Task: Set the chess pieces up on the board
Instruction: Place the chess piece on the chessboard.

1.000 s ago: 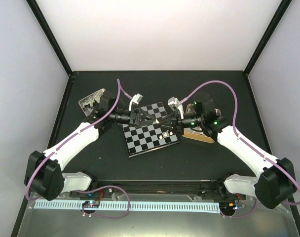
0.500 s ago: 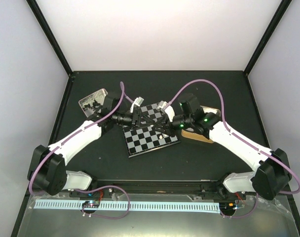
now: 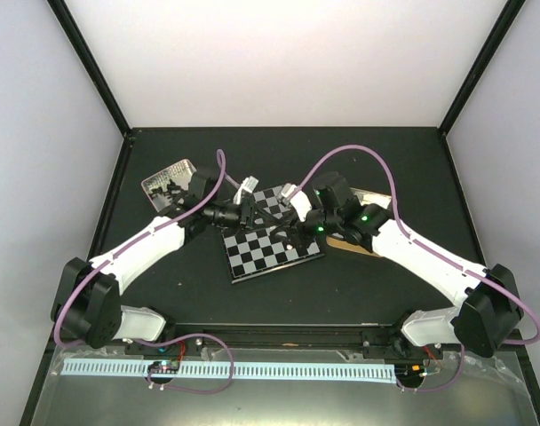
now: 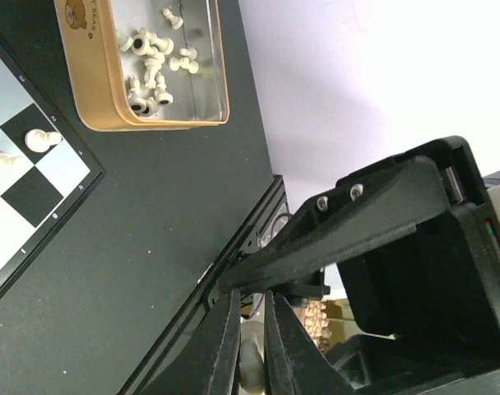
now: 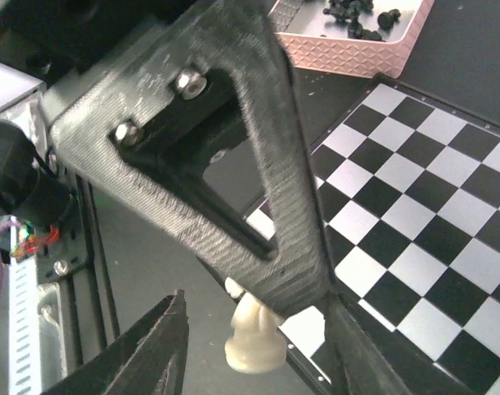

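Note:
The bare black square beside the board's white corner lies below, so my left gripper will next tip its fingers down, lower the piece and release it on that square.
A cream-white chess piece [image 5: 254, 346] hangs above the near rim of the board [image 5: 414, 206]. My left gripper [image 4: 252, 303] is shut on this piece [image 4: 252, 362], which shows as a pale sliver between the two fingers. My right gripper [image 5: 256, 319] is open, with a finger on each side of the piece and a gap to both. In the top view the left gripper [image 3: 274, 216] and the right gripper [image 3: 293, 229] meet over the board [image 3: 252, 257], hiding the piece. Three cream pieces [image 4: 43, 140] stand on the board [image 4: 20, 193], one of them on an edge square.
A tan box [image 4: 143, 123] with several cream pieces lies off the board's right side, under the right arm [image 3: 363, 244]. A pinkish tray [image 5: 349, 58] with black pieces sits at the board's far left [image 3: 168, 182]. Light grey side walls bound the table.
The left gripper has shut on the cream piece that the right one held. The right jaws have opened off it. Both wrists have moved closer together over the board.

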Tool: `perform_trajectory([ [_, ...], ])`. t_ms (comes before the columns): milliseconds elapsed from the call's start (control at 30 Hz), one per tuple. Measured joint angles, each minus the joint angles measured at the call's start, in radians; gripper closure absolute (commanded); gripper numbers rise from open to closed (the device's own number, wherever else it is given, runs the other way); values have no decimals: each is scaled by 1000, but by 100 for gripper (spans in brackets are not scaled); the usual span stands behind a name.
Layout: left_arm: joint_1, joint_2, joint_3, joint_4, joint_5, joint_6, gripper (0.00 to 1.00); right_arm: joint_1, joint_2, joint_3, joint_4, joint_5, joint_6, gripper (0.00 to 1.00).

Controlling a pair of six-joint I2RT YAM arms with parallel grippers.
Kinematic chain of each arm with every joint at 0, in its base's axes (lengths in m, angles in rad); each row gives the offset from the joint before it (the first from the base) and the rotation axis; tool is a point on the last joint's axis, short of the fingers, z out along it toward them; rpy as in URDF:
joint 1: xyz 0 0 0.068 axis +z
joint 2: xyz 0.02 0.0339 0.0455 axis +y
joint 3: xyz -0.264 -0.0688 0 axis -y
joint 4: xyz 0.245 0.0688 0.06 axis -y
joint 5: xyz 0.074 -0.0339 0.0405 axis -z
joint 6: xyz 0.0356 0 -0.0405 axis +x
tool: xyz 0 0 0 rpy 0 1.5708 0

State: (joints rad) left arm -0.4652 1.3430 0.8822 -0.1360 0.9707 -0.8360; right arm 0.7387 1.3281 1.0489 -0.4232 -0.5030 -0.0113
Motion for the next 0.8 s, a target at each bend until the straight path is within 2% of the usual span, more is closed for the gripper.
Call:
perform_trajectory([
  [67, -3, -2, 0, -16, -10, 24, 98, 1, 0, 0, 8, 10, 13, 37],
  [133, -9, -5, 1, -43, -34, 61, 99, 1, -6, -5, 23, 18, 34, 32],
  [333, -43, -24, 13, -136, -188, 195, 98, 0, -138, -114, 79, 79, 136, 30],
  [433, -84, -24, 17, -158, -288, 255, 98, 0, -253, -176, 103, 183, 225, 30],
  [567, -193, -11, 27, -187, -475, 333, 98, 0, -433, -257, 99, 373, 377, 30],
  [800, -362, 96, 85, -207, -776, 431, 98, -1, -702, -353, -97, 658, 644, 31],
])
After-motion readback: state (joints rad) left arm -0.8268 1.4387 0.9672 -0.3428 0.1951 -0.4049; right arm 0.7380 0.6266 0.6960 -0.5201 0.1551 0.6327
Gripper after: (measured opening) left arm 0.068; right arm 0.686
